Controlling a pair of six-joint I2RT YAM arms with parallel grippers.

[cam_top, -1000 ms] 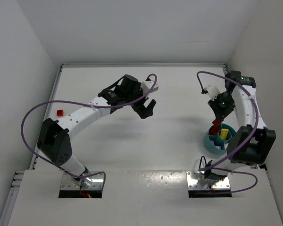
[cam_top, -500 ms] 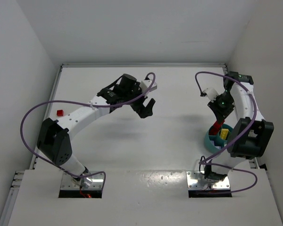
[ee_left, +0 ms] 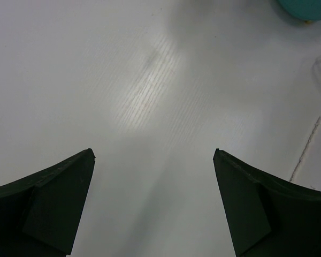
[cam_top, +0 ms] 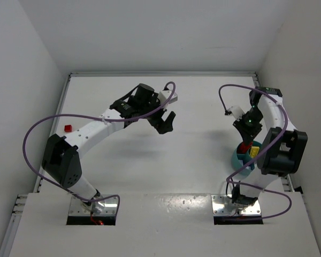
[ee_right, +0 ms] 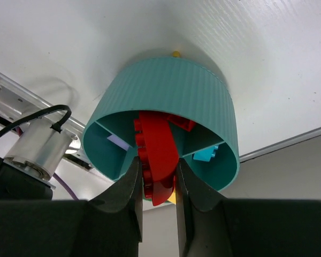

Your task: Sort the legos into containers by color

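Note:
The left gripper swings across and down onto the lone red lego next. The lego lies below my left gripper and far to its left in the top view.
The round teal dish [cam_top: 238, 159] stands at the right, partly hidden by my right arm; it also shows in the right wrist view [ee_right: 171, 91]. My right gripper [ee_right: 156, 179] is shut on a red lego [ee_right: 159, 150] and holds it inside the dish, also seen from above [cam_top: 245, 144]. Another red lego [ee_right: 182, 122], a cyan lego [ee_right: 206, 155] and a yellow lego [cam_top: 253, 152] lie in separate compartments. One red lego [cam_top: 68, 128] lies at the far left of the table. My left gripper [cam_top: 163, 122] is open and empty above the table's middle, and shows in the left wrist view [ee_left: 154, 160].
White walls close in the table on the left, back and right. Purple cables loop off both arms. The dish's edge [ee_left: 305, 8] shows at the top right of the left wrist view. A table edge seam [ee_left: 310, 144] runs at the right there.
My right gripper has moved a little down and left toward the dish with the red lego in it. My left arm has hardly moved.

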